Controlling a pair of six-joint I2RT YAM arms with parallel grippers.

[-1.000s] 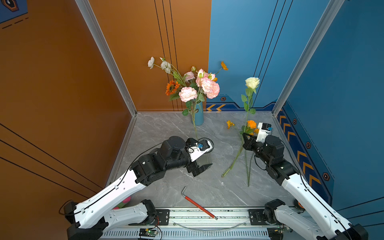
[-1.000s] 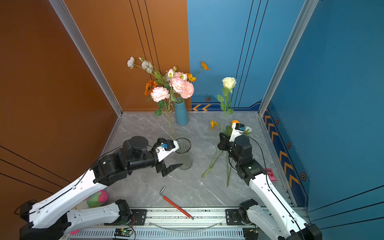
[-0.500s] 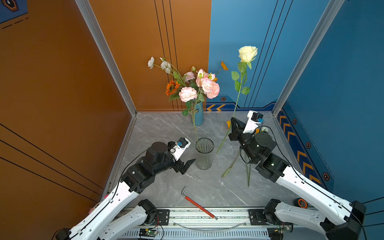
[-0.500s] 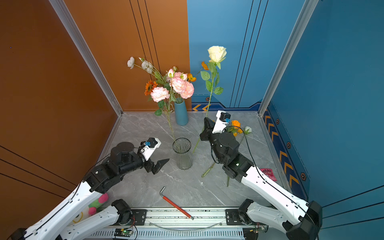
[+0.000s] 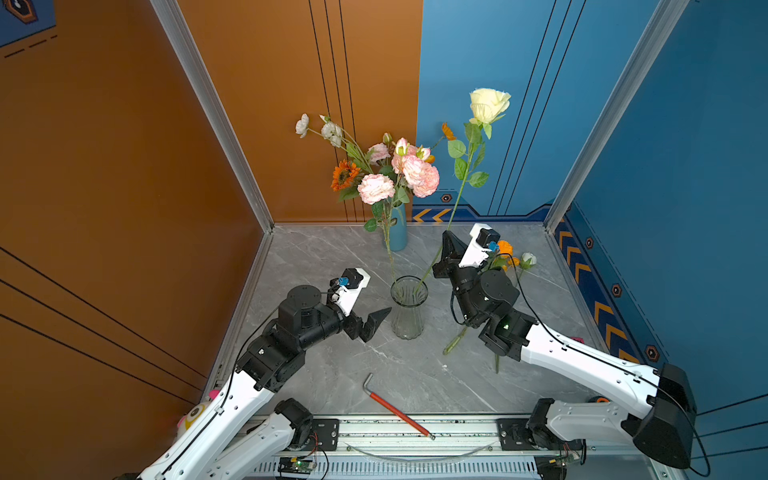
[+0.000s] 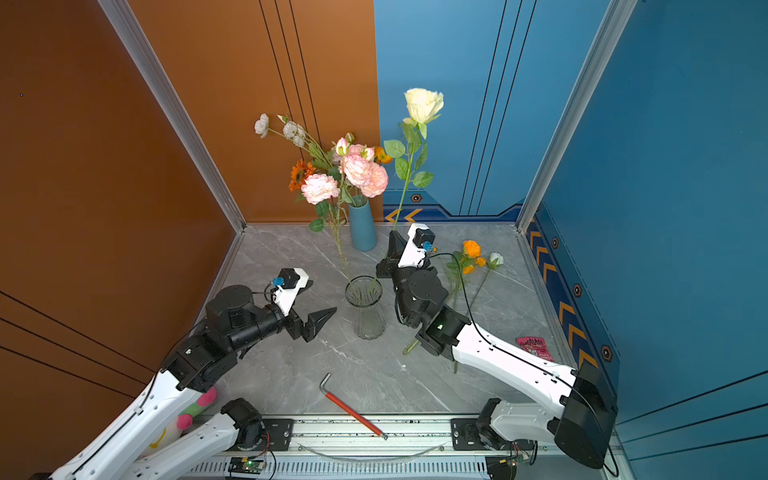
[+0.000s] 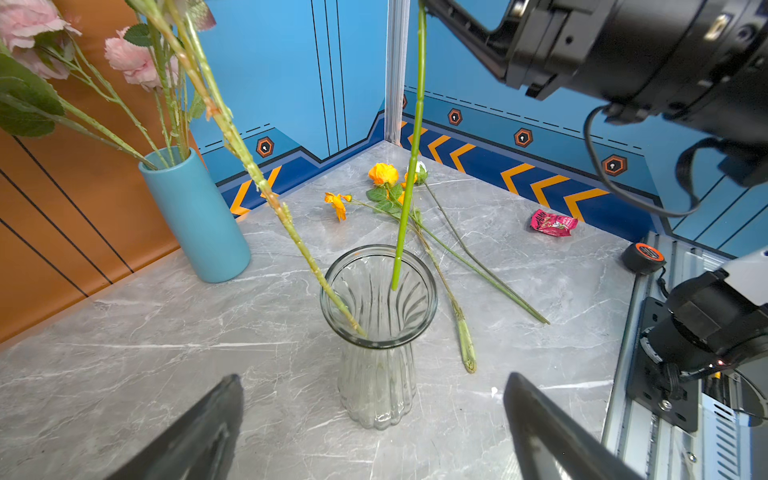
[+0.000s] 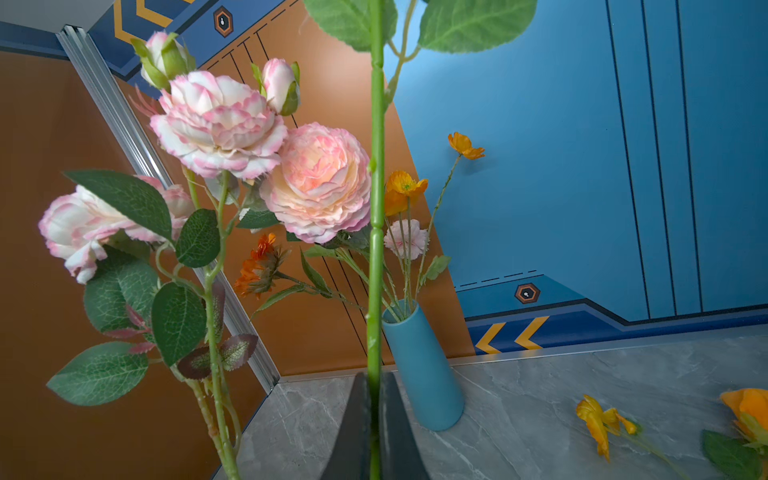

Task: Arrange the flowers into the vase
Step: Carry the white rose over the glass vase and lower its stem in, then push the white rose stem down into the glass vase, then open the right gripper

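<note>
The robot's right gripper will move down toward the vase opening [image 5: 409,291] and let go of the cream rose's green stem, since the stem's lower end hangs just inside, still well above the bottom of the vase.
A clear ribbed glass vase [image 5: 409,307] [image 6: 365,307] [image 7: 378,332] stands mid-table with one pink-flowered stem [image 7: 291,224] leaning in it. My right gripper [image 5: 446,245] [image 6: 392,245] [image 8: 374,390] is shut on the green stem [image 8: 376,208] of a cream rose [image 5: 488,104] [image 6: 424,104], held upright. The stem's lower end [image 7: 395,274] hangs inside the vase mouth. My left gripper [image 5: 374,322] [image 6: 318,322] [image 7: 372,382] is open and empty, left of the vase and higher than its mouth. More flowers [image 5: 505,249] [image 6: 471,249] [image 7: 382,173], orange and white, lie on the table at the back right.
A blue vase [image 5: 398,228] [image 8: 419,365] with pink, white and orange blooms stands at the back wall. A red-handled hex key [image 5: 395,409] lies near the front rail. A pink packet [image 6: 534,347] and a tape roll [image 7: 643,257] sit on the right.
My right gripper lifted the cream rose and carried it left until its stem end entered the vase mouth. My left gripper drew back from the vase towards the left.
</note>
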